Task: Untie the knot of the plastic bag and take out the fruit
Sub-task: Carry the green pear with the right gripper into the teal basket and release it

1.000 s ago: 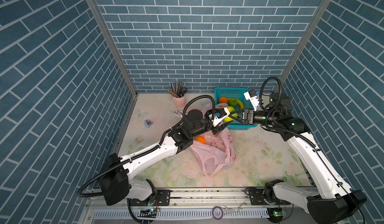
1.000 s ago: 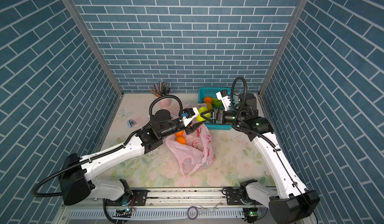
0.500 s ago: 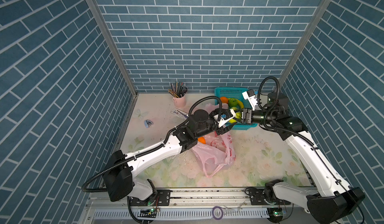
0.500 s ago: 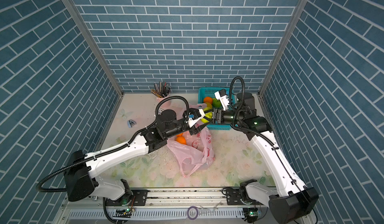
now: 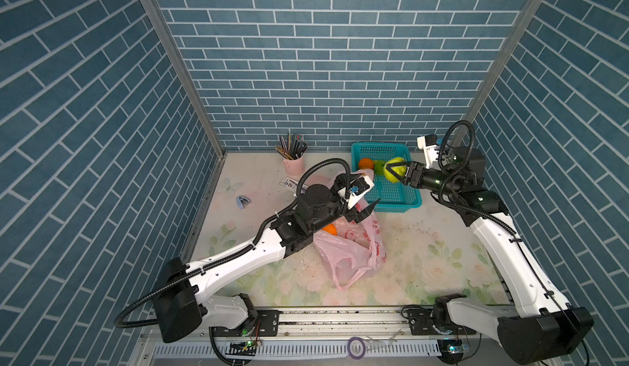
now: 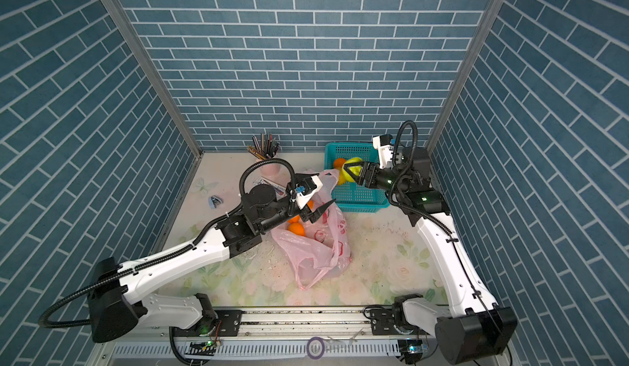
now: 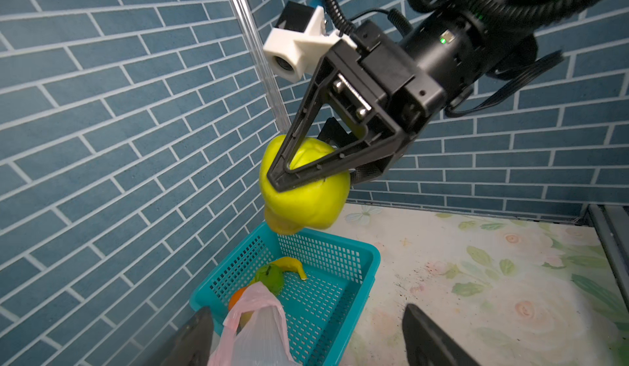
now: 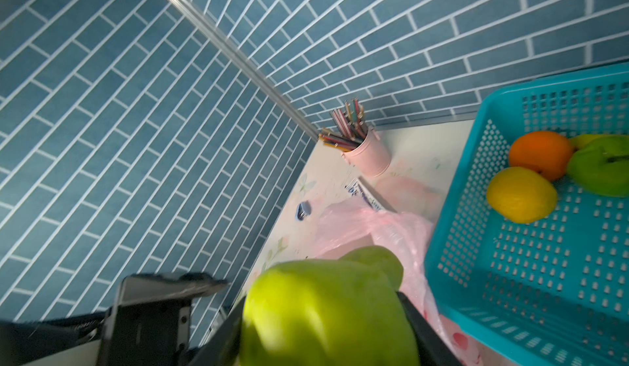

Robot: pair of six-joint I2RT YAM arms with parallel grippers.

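Note:
My right gripper tilts downward next and lowers the yellow-green fruit. It releases it there, since the basket's near bottom (image 5: 380, 194) (image 8: 544, 254) beside the yellow apple lies bare.
My right gripper (image 5: 388, 172) is shut on a yellow-green fruit (image 5: 394, 161) and holds it in the air over the teal basket (image 5: 398, 196); the right wrist view shows this fruit (image 8: 326, 306) filling the gap between the jaws. My left gripper (image 5: 362, 213) is open and empty, just above the plastic bag (image 5: 347, 252). The pink bag lies slumped on the table, mouth toward the basket, with oranges (image 5: 329, 229) inside. The knot is out of view; one handle loop lies loose at the bag's near end.
The basket holds an orange (image 8: 541, 153), a yellow apple (image 8: 520, 194), a green fruit (image 8: 602, 167) and a banana (image 7: 292, 265). A pink cup of pencils (image 5: 294, 165) stands at the back wall. A small blue clip (image 5: 243, 201) lies at the left.
The yellow-green fruit passed from my left gripper to my right. The left jaws opened and drew back toward the bag. The right gripper closed on the fruit and pulled it toward the basket.

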